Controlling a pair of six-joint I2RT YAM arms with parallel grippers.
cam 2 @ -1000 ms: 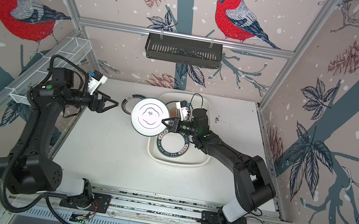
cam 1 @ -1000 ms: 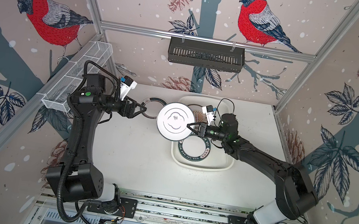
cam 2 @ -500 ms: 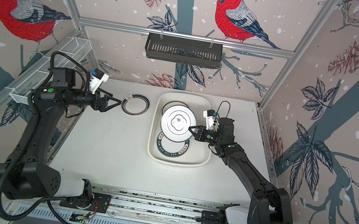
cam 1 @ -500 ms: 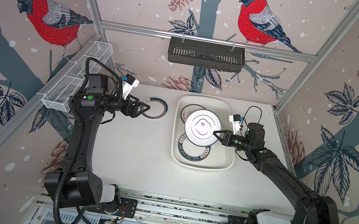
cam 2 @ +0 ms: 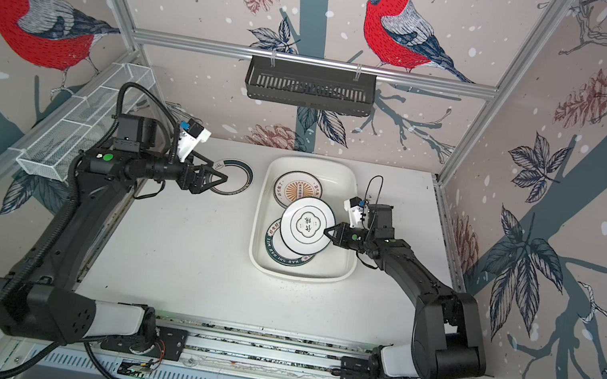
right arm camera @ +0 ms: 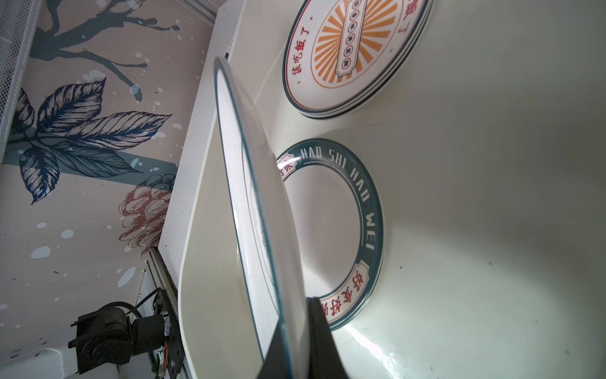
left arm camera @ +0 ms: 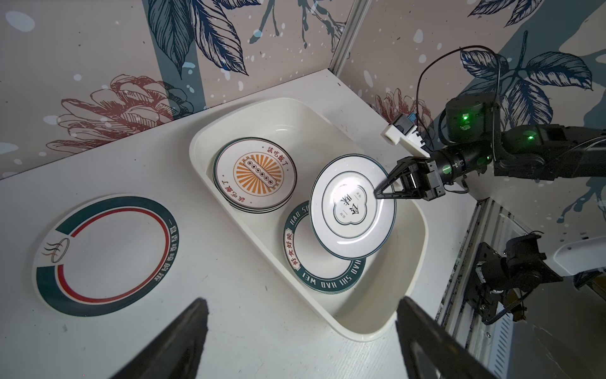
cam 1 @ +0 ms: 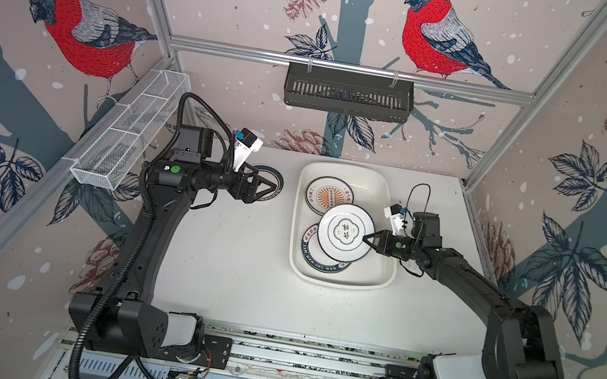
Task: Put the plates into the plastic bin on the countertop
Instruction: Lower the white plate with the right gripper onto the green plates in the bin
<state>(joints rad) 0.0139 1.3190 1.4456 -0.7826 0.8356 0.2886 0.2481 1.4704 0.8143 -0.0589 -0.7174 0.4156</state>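
The clover-emblem plate (cam 1: pixel 345 231) hangs off-centre above the green lettered-rim plate, so my right gripper will lower and release it there next.
My right gripper (cam 1: pixel 369 238) (left arm camera: pixel 377 193) (right arm camera: pixel 295 328) is shut on the rim of a clover-emblem plate (cam 1: pixel 345 231) (cam 2: pixel 307 225) (left arm camera: pixel 352 220), held tilted above the plastic bin (cam 1: pixel 335 285) (left arm camera: pixel 360 334). Inside the bin lie a stack of orange sunburst plates (cam 1: pixel 329 197) (right arm camera: pixel 354 49) and a green lettered-rim plate (cam 1: pixel 322 263) (right arm camera: pixel 370 203), partly under the held one. A green-and-red ringed plate (cam 2: pixel 240 177) (left arm camera: pixel 105 252) lies on the countertop (cam 1: pixel 230 262) left of the bin. My left gripper (cam 2: pixel 226 177) (left arm camera: pixel 301 302) hovers open at that plate, holding nothing.
A black slotted rack (cam 1: pixel 348 93) hangs on the back wall. A white wire-mesh basket (cam 1: pixel 129 139) runs along the left wall. Aluminium rails (cam 1: pixel 307 351) and both arm bases line the front edge.
My right gripper carried the clover plate rightward from the bin's left edge to over the bin. The left gripper edged toward the ringed plate.
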